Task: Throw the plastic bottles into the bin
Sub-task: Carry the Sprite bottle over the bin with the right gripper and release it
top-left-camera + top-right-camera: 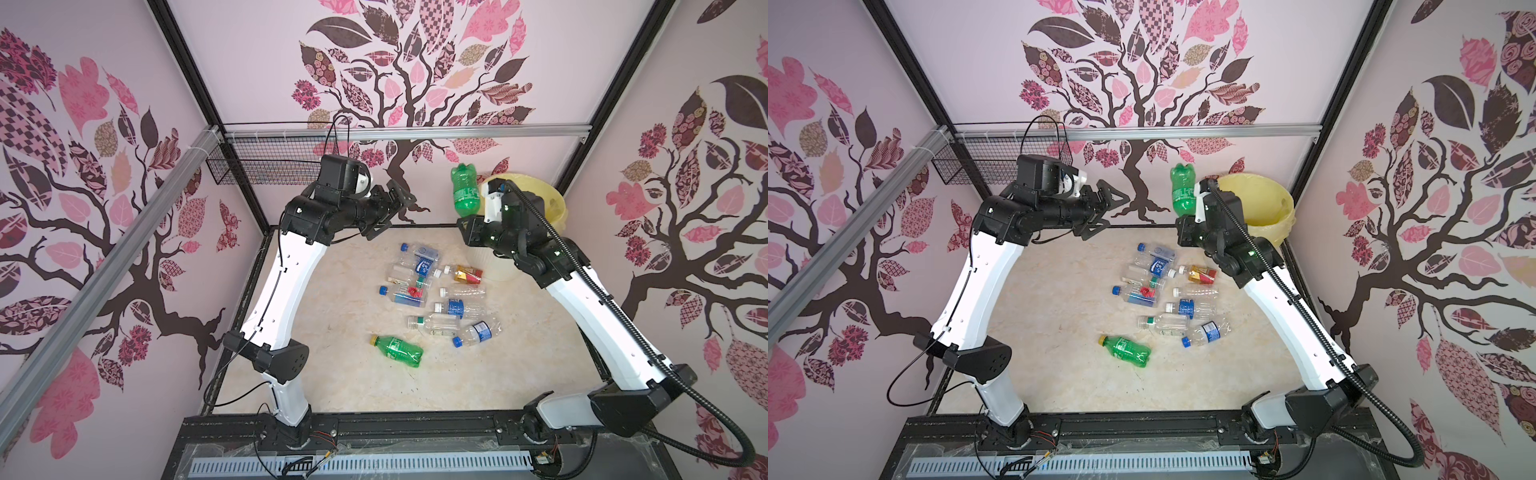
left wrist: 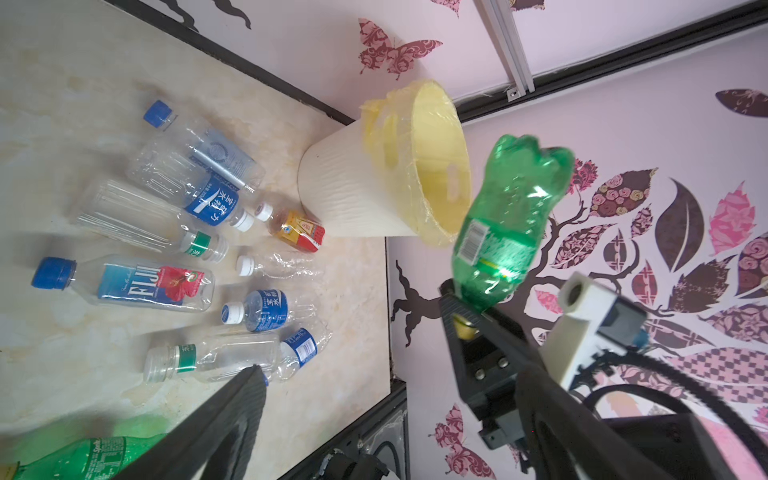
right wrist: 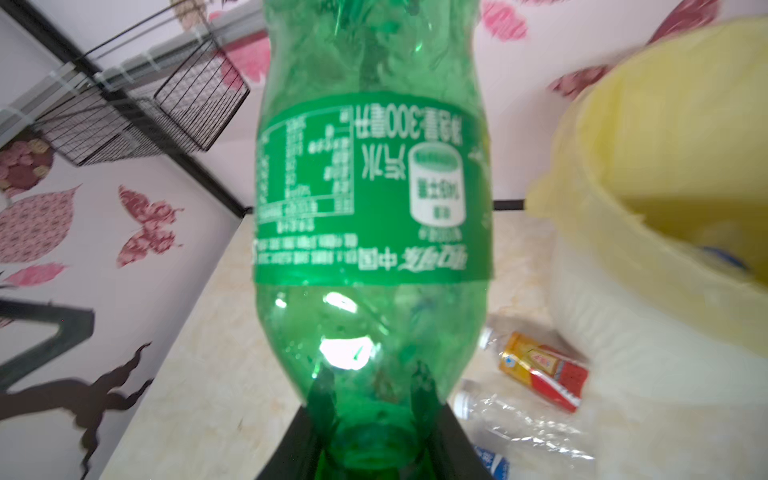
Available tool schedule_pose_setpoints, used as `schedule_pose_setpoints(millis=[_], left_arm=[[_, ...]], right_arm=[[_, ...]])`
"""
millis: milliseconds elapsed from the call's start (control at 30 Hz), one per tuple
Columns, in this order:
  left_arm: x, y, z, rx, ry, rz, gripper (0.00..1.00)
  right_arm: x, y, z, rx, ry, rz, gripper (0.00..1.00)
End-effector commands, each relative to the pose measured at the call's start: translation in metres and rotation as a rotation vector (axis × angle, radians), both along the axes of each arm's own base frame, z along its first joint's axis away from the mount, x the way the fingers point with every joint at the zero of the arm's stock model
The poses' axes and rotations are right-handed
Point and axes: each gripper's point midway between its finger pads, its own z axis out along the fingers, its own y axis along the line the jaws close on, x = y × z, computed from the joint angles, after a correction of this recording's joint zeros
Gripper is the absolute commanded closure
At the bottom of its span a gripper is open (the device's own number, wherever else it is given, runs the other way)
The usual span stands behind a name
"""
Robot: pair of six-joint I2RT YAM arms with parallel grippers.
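I should swing my right gripper outward over the bin's opening (image 1: 1262, 198) (image 3: 704, 148) and let go of the green bottle's neck there, because the green bottle is still held beside the bin's rim.
My right gripper (image 1: 466, 219) (image 3: 374, 432) is shut on the neck of a green plastic bottle (image 1: 465, 189) (image 1: 1183, 189) (image 2: 507, 220) (image 3: 374, 187). It holds the bottle base up in the air, just left of the bin's rim. The bin (image 1: 555, 203) (image 1: 1273, 195) (image 2: 345, 187) (image 3: 665, 124) is white and ribbed with a pale yellow liner, and stands at the table's far right corner. My left gripper (image 1: 392, 212) (image 1: 1105, 214) (image 2: 386, 382) hangs open and empty above the table's far edge. Several more plastic bottles (image 1: 440, 291) (image 2: 174, 232) lie on the table.
A second green bottle (image 1: 397, 351) (image 1: 1125, 352) lies nearest the front, apart from the clear ones. A red-gold labelled bottle (image 1: 467, 275) (image 2: 297, 228) lies beside the bin's base. A black wire mesh basket (image 1: 266, 162) (image 3: 145, 116) hangs on the back rail at left.
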Motion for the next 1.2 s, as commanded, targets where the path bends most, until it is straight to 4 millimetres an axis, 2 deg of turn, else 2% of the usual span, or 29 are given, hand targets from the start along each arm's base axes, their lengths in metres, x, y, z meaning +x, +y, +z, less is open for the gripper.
schedule_pose_setpoints(millis=[0, 100, 267, 433, 533, 600, 667, 733, 800, 867, 933, 1033, 1167], left_arm=[[-0.008, 0.007, 0.013, 0.122, -0.139, 0.032, 0.03], [-0.014, 0.002, 0.025, 0.192, -0.246, 0.036, 0.03], [-0.026, -0.007, 0.031, 0.234, -0.311, 0.013, 0.03], [-0.028, -0.003, 0.033, 0.258, -0.333, 0.009, 0.03], [-0.028, 0.001, 0.030, 0.280, -0.331, 0.015, 0.03], [-0.027, 0.001, 0.027, 0.288, -0.325, 0.012, 0.03], [-0.028, 0.002, 0.025, 0.293, -0.322, 0.011, 0.03], [-0.025, 0.005, 0.023, 0.299, -0.313, 0.017, 0.03], [-0.022, 0.009, 0.018, 0.304, -0.296, 0.026, 0.03], [-0.020, 0.014, 0.014, 0.305, -0.274, 0.033, 0.03], [-0.019, 0.018, 0.012, 0.312, -0.262, 0.040, 0.03], [-0.017, 0.024, 0.006, 0.338, -0.245, 0.059, 0.03], [-0.017, 0.029, -0.004, 0.358, -0.206, 0.078, 0.03]], right_arm=[[0.009, -0.044, 0.033, -0.153, -0.113, -0.213, 0.80], [0.008, -0.069, 0.067, -0.200, -0.225, -0.331, 0.79], [0.006, -0.092, 0.114, -0.276, -0.348, -0.457, 0.80], [0.012, -0.106, 0.136, -0.331, -0.415, -0.539, 0.79], [0.028, -0.116, 0.131, -0.347, -0.402, -0.571, 0.77], [0.045, -0.131, 0.115, -0.339, -0.361, -0.593, 0.77], [0.071, -0.151, 0.087, -0.319, -0.290, -0.606, 0.76], [0.098, -0.167, 0.056, -0.317, -0.213, -0.611, 0.71], [0.119, -0.176, 0.031, -0.317, -0.142, -0.620, 0.52], [0.133, -0.185, 0.012, -0.287, -0.072, -0.633, 0.26], [0.139, -0.187, 0.001, -0.299, -0.030, -0.633, 0.01], [0.134, -0.186, 0.022, -0.254, -0.083, -0.629, 0.00], [0.127, -0.182, 0.034, -0.205, -0.098, -0.616, 0.00]])
